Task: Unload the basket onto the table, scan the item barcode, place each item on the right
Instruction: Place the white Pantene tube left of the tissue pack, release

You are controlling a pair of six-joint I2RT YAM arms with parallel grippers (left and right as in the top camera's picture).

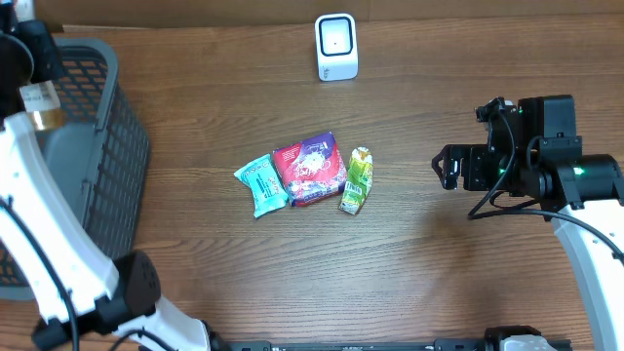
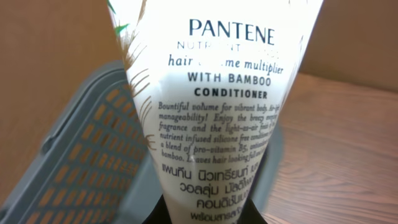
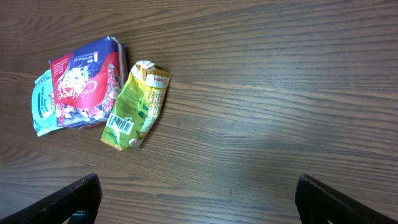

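The teal packet has wood beside it, and I will swing my left gripper back off the basket and down onto that wood.
My left gripper (image 2: pixel 208 214) is shut on a white Pantene conditioner tube (image 2: pixel 217 106), which fills the left wrist view with its printed text facing the camera. From overhead the tube (image 1: pixel 38 101) hangs over the grey basket (image 1: pixel 102 146) at the far left. No barcode shows on the visible face. The white scanner (image 1: pixel 336 46) stands at the back centre of the table. My right gripper (image 1: pixel 445 168) hovers at the right, open and holding nothing; its fingertips (image 3: pixel 81 196) are spread wide over bare wood.
Three packets lie mid-table: a teal one (image 1: pixel 259 184), a red and purple one (image 1: pixel 308 168) and a green one (image 1: pixel 356 180) whose barcode (image 3: pixel 121 124) faces up. The basket takes up the left edge.
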